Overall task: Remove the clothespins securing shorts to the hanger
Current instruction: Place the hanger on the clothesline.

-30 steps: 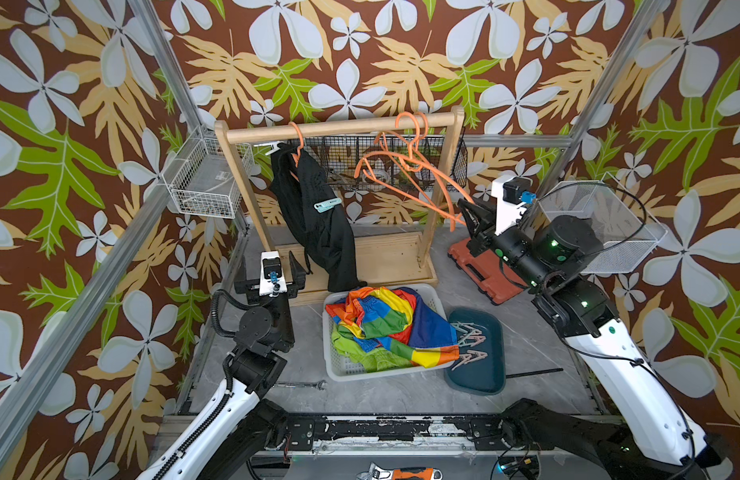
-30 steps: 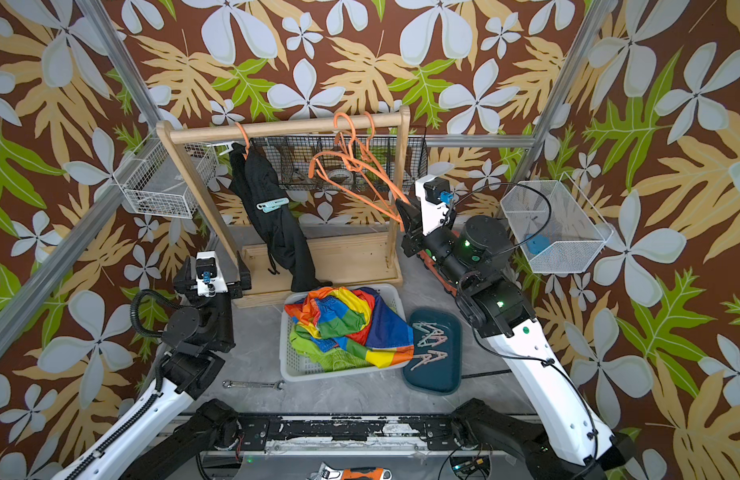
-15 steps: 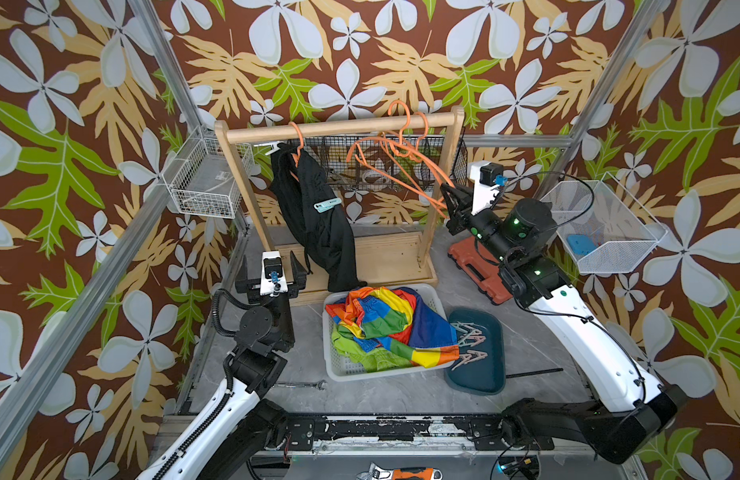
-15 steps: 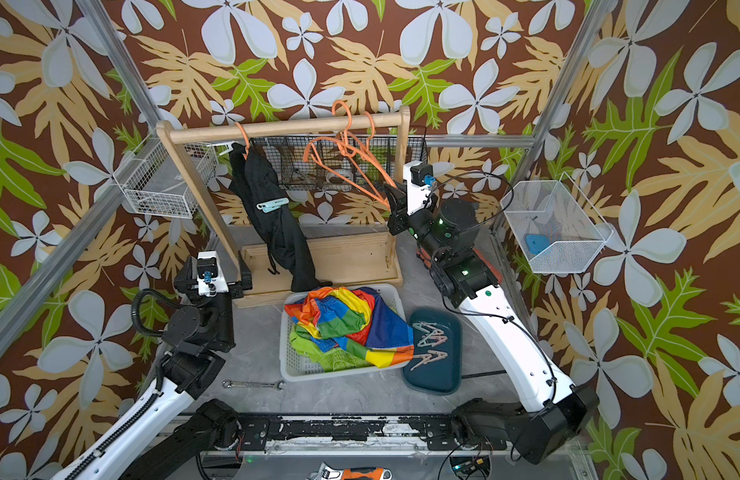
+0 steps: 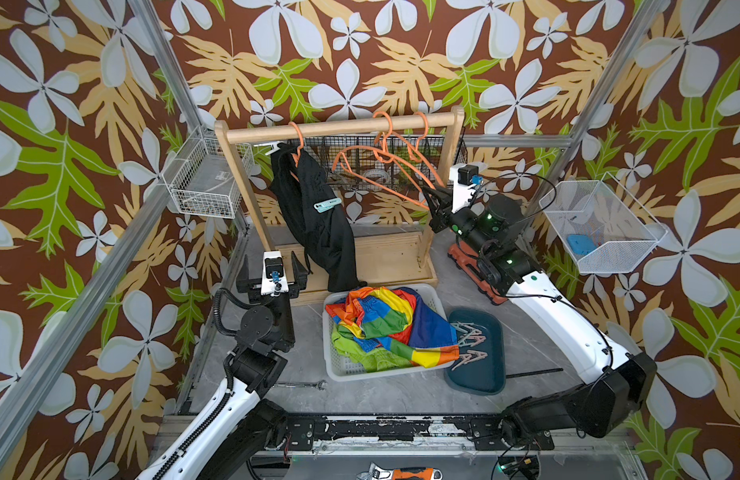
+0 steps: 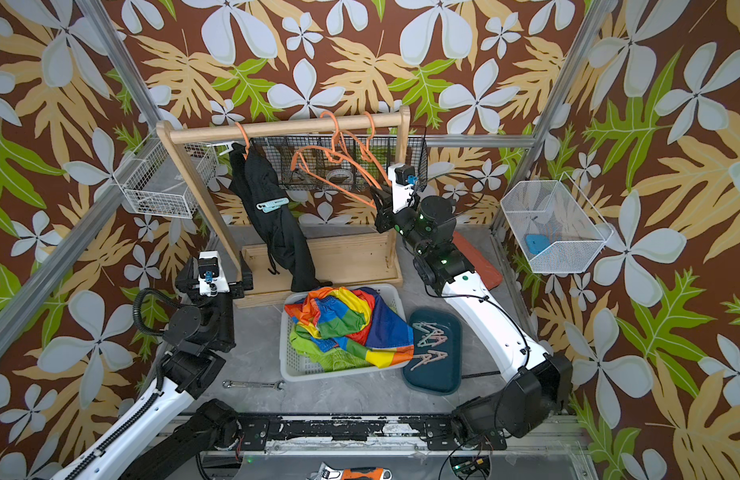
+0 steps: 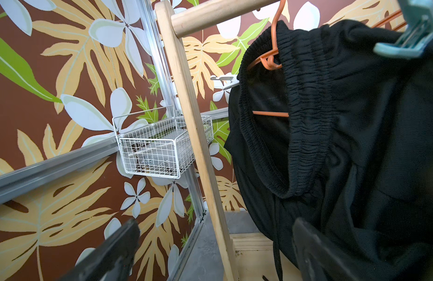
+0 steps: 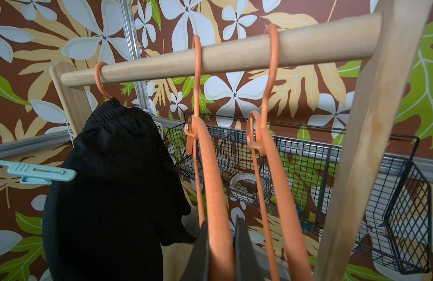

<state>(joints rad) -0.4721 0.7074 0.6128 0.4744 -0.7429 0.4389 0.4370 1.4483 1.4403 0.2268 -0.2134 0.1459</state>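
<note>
My right gripper lowers its hanger slightly next, then releases the lower arm, since the held hanger's hook sits on the rod.
Black shorts [image 5: 318, 224] hang on an orange hanger at the left of the rod. A teal clothespin [image 5: 327, 204] [image 8: 38, 173] is clipped on them and a white clothespin [image 7: 224, 80] sits at their upper edge. My right gripper [image 8: 221, 250] [image 5: 432, 195] is shut on the lower arm of an empty orange hanger [image 8: 217, 194]. By the rack's left foot, my left gripper [image 5: 270, 257] [image 7: 215, 245] stands open with nothing in it. Colour-blocked shorts [image 5: 384, 320] lie over lime green shorts [image 5: 360, 353] in a white basket [image 5: 333, 365]. Several clothespins [image 5: 468, 336] lie on a dark teal tray [image 5: 484, 374].
The wooden rack [image 5: 339, 124] stands at the back with a black wire basket [image 5: 401, 166] behind it. A second empty hanger [image 8: 278, 182] hangs beside the held one. White wire baskets [image 5: 202, 178] [image 5: 600, 224] hang on both side walls. A wrench [image 5: 301, 385] lies before the basket.
My right gripper has moved left and back toward the rack with the hanger in it, and the hanger has swung in under the rod. The left arm has not moved.
</note>
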